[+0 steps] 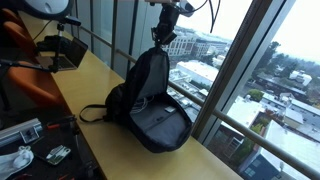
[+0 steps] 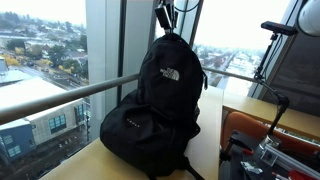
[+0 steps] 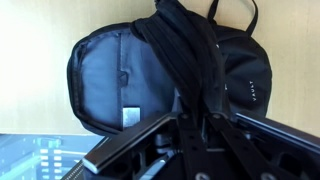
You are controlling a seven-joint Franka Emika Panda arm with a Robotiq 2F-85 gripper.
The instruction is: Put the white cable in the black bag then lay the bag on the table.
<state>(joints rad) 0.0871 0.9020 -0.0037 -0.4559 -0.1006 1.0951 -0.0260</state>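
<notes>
The bag's front flap is still held up above the tabletop, so my gripper will next lower the flap toward the open main compartment (image 1: 162, 124) (image 3: 98, 80) and let go of the flap.
The black bag (image 1: 152, 100) lies on the table (image 1: 92, 82) beside the window, its main compartment open in an exterior view. In both exterior views my gripper (image 1: 163, 34) is right above the bag, shut on its raised front flap. The bag (image 2: 160, 100) shows its logo side, with the gripper (image 2: 165, 17) above it. In the wrist view the black front flap runs up to the fingers of the gripper (image 3: 190, 110), and the bag (image 3: 105, 80) lies open below with a small white label inside. The white cable is inside the open bag.
An orange chair (image 1: 25, 60) and dark gear stand at the table's far end. Tools and clutter (image 1: 35, 150) lie near the front. Window glass and a rail (image 2: 60, 100) run close behind the bag. A black stand (image 2: 276, 45) and red equipment (image 2: 265, 140) stand beside it.
</notes>
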